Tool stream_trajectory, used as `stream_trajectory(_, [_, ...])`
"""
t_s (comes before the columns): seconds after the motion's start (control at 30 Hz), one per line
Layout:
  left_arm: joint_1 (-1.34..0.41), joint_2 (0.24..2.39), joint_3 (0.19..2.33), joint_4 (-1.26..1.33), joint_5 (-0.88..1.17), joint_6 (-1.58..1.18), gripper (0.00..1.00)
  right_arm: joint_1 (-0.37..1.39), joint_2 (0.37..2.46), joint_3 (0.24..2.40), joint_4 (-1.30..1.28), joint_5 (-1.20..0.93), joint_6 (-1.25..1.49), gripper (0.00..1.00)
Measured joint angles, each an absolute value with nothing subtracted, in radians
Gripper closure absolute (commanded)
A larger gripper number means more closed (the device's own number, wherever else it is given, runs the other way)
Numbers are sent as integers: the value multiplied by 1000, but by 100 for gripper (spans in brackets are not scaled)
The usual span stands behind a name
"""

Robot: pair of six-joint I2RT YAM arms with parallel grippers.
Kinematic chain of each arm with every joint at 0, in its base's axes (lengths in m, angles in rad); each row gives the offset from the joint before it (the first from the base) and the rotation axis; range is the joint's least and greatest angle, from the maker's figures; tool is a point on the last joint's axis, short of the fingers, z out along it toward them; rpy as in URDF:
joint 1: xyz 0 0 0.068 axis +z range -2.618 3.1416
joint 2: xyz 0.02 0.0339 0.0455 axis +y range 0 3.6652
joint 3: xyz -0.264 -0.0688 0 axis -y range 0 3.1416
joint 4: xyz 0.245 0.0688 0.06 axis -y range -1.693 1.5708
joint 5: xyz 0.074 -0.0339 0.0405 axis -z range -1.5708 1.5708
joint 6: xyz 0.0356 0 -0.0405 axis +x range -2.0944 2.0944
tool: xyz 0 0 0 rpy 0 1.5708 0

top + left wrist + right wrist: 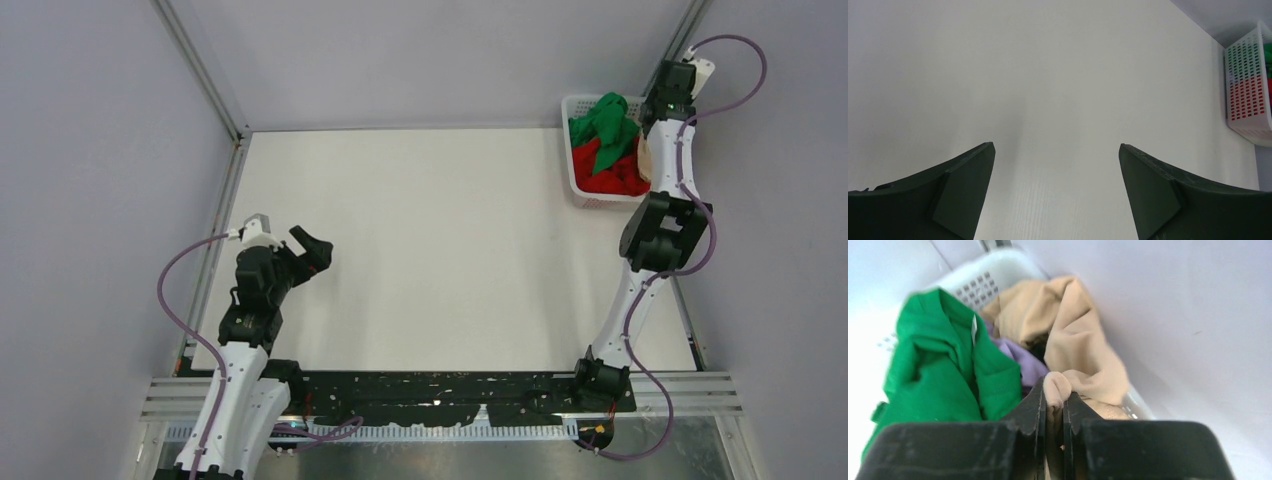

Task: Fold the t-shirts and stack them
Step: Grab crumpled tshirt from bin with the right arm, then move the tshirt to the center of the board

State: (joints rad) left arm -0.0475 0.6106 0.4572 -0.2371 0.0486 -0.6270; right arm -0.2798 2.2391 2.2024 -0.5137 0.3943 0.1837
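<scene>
My right gripper will next lift the beige-tan shirt up, then bring it back and down to the left in the top view and let go of it on the bare tabletop.
A white lattice basket (pixel 590 200) at the table's far right holds a green t-shirt (pixel 606 120) and a red t-shirt (pixel 612 170). In the right wrist view the beige-tan t-shirt (pixel 1073 335) lies beside the green one (pixel 943 370) over a bit of lilac cloth (pixel 1023 360). My right gripper (pixel 1054 392) is shut on a fold of the beige-tan shirt, over the basket. A strip of beige (pixel 646 155) shows by the right arm. My left gripper (pixel 312 248) is open and empty over the table's left side; its fingers (pixel 968 175) stand wide apart.
The basket also shows at the right edge of the left wrist view (pixel 1248 90). Grey walls and metal frame posts (pixel 205 75) border the white table (pixel 430 250). The right arm's cable (pixel 740 70) loops by the wall.
</scene>
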Motion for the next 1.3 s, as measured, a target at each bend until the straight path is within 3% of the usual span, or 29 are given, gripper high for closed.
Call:
stream_trajectory(0.4, [-47, 588, 457, -227, 58, -620, 1, -290, 1930, 2130, -215, 366, 144, 95])
stream_trajectory(0.8, [-47, 584, 457, -224, 75, -621, 1, -254, 1712, 2177, -50, 96, 255, 95])
stream_trajectory(0.9, [-47, 584, 457, -224, 81, -621, 1, -155, 1664, 2209, -71, 59, 231, 95])
stream_trajectory(1.1, [-47, 561, 457, -225, 89, -622, 1, 234, 1599, 2265, -121, -12, 126, 95])
stream_trajectory(1.3, [-47, 509, 460, -257, 88, -627, 1, 416, 1573, 2261, -146, -114, 165, 95])
